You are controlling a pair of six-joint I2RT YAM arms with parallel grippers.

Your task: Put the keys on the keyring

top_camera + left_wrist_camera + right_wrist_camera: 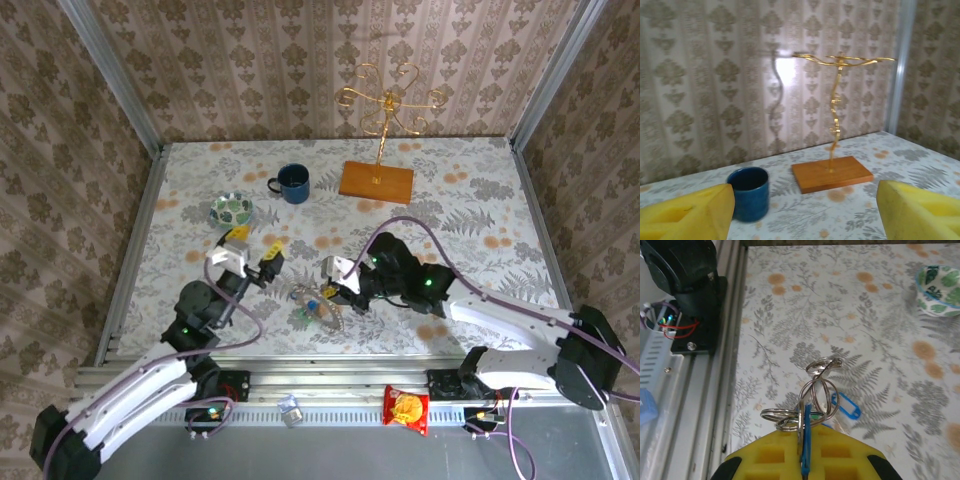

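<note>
I will lower the keyring (322,308) with my right gripper next, onto the open patch of tabletop forward and to the right of where the gripper is now, and release it there, well clear of the mug.
My right gripper (331,295) is shut on the keyring (813,390), a bundle of silvery wire loops held well above the tabletop at centre front. A blue tag (805,442) is pinched edge-on between its yellow pads (850,450), and another blue-tagged key (846,405) hangs behind the loops. In the top view the keyring (322,308) sticks out to the left of the gripper. My left gripper (255,243) hovers to the left of it. Its yellow fingertips (690,212) stand wide apart and open, with nothing between them.
A blue mug (293,183), a wooden block with a gold wire stand (377,180) and a green-patterned dish (232,209) sit toward the back. A red snack pack (406,408) lies on the near rail. An arm's black base (687,275) stands close by.
</note>
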